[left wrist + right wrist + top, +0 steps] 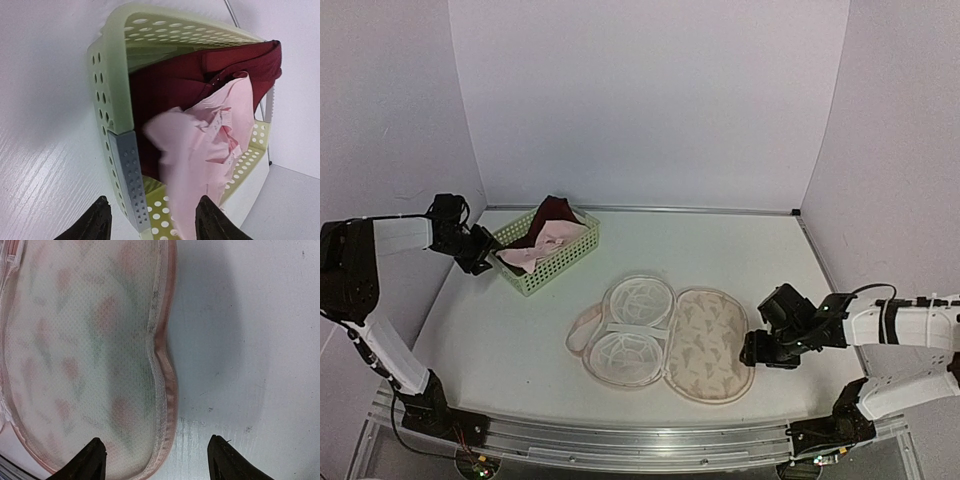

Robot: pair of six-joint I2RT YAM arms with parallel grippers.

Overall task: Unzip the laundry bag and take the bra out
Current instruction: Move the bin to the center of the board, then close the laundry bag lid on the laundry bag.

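Observation:
Next I need to lower my right gripper and shift slightly outward along the bag's pink-edged rim (752, 363) (169, 428) to close on that rim, since the rim runs between my open fingers.
The laundry bag (708, 345) lies spread open on the table, its patterned half to the right and a half with white lattice frames to the left. In the right wrist view its mesh and pink edging (85, 340) fill the left side. The dark maroon bra (548, 235), pale pink inside, lies in the light green basket (565, 262). My left gripper (480, 255) is open at the basket's near left end; the bra's pink fabric (210, 145) hangs close to one finger, not gripped. My right gripper (752, 350) is open, just right of the bag, astride its edge (157, 460).
The basket (112, 75) stands at the back left, close to the left wall. White walls enclose the table at the back and on both sides. A metal rail with the arm bases runs along the near edge.

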